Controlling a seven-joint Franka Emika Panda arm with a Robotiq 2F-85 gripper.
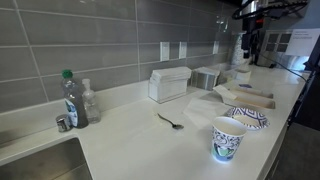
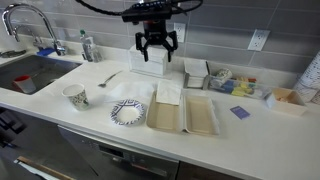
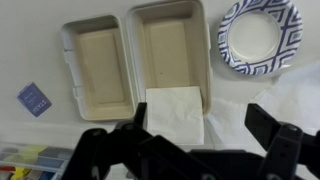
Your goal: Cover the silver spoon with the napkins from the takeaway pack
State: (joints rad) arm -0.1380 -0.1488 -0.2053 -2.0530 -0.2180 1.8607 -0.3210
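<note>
The robot's gripper needs to turn and go down to that corner outside the container [image 1: 217, 89], where the napkins' end at the container's side sticks out past the container's rim.
The silver spoon [image 1: 170, 121] lies flat on the white counter, also seen in an exterior view [image 2: 108, 77]. The napkins [image 3: 175, 112] are a white folded stack lying over the edge of an open beige clamshell container [image 3: 105, 70], also seen in an exterior view [image 2: 168, 92]. A white box with a flap top stands at the wall and is partly behind the gripper in an exterior view [image 2: 148, 68]. My gripper [image 2: 158, 50] is open and empty, held high above the napkins; its fingers straddle them in the wrist view [image 3: 185, 150].
A blue patterned paper plate [image 2: 128, 113] and a paper cup [image 2: 75, 97] sit near the front edge. A grey-silver box [image 1: 207, 77] stands by the wall. A sink [image 2: 25, 75] and a bottle [image 1: 70, 98] are at one end. A blue card [image 3: 34, 97] lies beyond the clamshell.
</note>
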